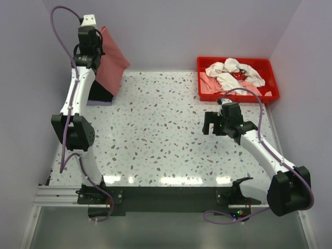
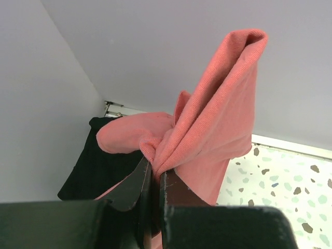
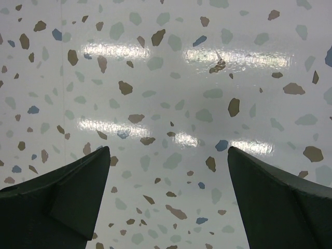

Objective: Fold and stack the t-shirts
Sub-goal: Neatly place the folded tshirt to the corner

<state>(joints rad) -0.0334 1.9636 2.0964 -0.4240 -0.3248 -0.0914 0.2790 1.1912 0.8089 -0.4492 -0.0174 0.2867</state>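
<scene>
I will next move my left gripper toward the left wall over the folded black t-shirt (image 1: 99,92) (image 2: 105,160) while lowering it, because the brick-red one still leaves the left side of the black t-shirt uncovered.
My left gripper (image 1: 97,40) is raised at the far left corner, shut on a bunched fold of the brick-red t-shirt (image 1: 111,59), which hangs down from it above the table. In the left wrist view the jaws (image 2: 154,168) pinch that red cloth (image 2: 218,114) tight. Below it a folded black t-shirt (image 1: 101,94) lies on the table, and it also shows under the red one (image 2: 96,166). White (image 1: 228,70) and pale pink (image 1: 210,88) t-shirts lie crumpled in the red tray (image 1: 259,59). My right gripper (image 1: 210,124) hovers open over bare table (image 3: 168,150), holding nothing.
The red tray stands at the back right corner. Lilac walls close in the back and both sides, and the left wall is close beside the raised left arm. The speckled tabletop (image 1: 155,129) stretches between the two arms.
</scene>
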